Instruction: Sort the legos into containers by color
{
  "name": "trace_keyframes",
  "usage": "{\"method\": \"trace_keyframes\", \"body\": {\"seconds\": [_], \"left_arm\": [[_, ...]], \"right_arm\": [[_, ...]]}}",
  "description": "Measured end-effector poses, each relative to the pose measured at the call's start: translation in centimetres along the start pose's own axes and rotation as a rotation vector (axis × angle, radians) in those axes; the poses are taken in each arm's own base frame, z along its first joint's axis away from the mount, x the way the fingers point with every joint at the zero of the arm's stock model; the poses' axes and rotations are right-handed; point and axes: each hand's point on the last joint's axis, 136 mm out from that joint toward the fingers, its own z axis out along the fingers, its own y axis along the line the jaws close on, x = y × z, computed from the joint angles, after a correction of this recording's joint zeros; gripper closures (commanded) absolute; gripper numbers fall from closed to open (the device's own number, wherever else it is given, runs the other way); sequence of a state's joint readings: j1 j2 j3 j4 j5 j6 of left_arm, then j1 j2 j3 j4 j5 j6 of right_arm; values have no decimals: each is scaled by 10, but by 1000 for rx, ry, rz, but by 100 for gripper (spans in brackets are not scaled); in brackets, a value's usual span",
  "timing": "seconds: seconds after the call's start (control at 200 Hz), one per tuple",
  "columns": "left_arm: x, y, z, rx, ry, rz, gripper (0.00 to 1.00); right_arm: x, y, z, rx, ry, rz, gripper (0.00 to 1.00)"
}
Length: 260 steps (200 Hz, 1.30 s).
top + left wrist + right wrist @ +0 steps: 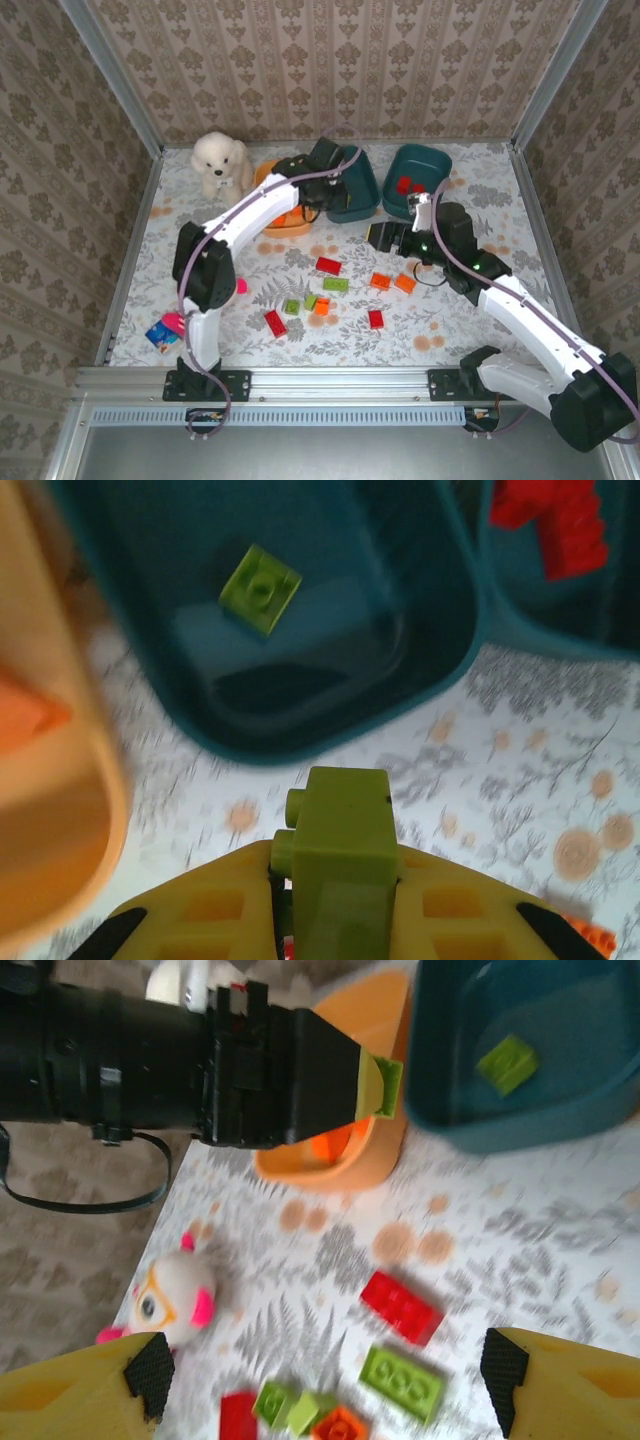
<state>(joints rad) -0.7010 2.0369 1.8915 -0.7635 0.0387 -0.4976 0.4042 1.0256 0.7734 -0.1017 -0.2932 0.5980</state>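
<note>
Another green lego lies in the middle teal container, so my left gripper should next move outward past the container's near rim and down into it to release its light green lego.
My left gripper (340,875) is shut on a light green lego (340,820), held just short of the near rim of the middle teal container (425,630). Another green lego (260,588) lies inside that container. From above, the left gripper (318,203) hangs between the orange container (272,215) and the teal one (360,195). Red legos (408,186) sit in the right teal container (425,160). My right gripper (320,1380) is open and holds nothing, above loose legos: a red one (402,1307) and a green one (402,1382).
A white plush dog (220,165) sits at the back left, beside the orange container. A pink-and-yellow plush toy (175,1300) lies left of the loose legos. Red (275,322), orange (404,283) and green (291,307) legos are scattered mid-table. Walls close in three sides.
</note>
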Motion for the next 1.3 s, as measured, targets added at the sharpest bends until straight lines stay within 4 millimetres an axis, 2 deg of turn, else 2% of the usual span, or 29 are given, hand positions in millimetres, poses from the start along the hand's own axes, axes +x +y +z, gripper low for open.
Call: {"method": "trace_keyframes", "body": {"seconds": [0.13, 0.225, 0.35, 0.59, 0.76, 0.86, 1.015, 1.195, 1.3], "left_arm": [[-37, -5, 33, 55, -20, 32, 84], [-45, -1, 57, 83, -4, 23, 84], [-46, 3, 83, 119, 17, 3, 84], [-43, -12, 114, 204, 33, -32, 82], [-35, -21, 130, 235, 60, -46, 72], [-26, -22, 139, 239, 88, -60, 61], [-21, -20, 140, 232, 109, -75, 46], [-19, -17, 139, 210, 115, -74, 39], [-26, -17, 124, 199, 92, -70, 35]], "right_arm": [[-35, -12, 1, 87, -112, 3, 7], [-54, -23, 2, 159, -173, 12, 7], [-71, -34, 3, 221, -215, 30, 7], [-75, -44, 5, 262, -226, 59, 7], [-73, -45, 5, 265, -221, 73, 7], [-72, -45, 5, 267, -219, 81, 7], [-71, -46, 4, 274, -207, 86, 8], [-70, -46, 3, 283, -196, 76, 7], [-67, -46, 0, 292, -182, 57, 8]]}}
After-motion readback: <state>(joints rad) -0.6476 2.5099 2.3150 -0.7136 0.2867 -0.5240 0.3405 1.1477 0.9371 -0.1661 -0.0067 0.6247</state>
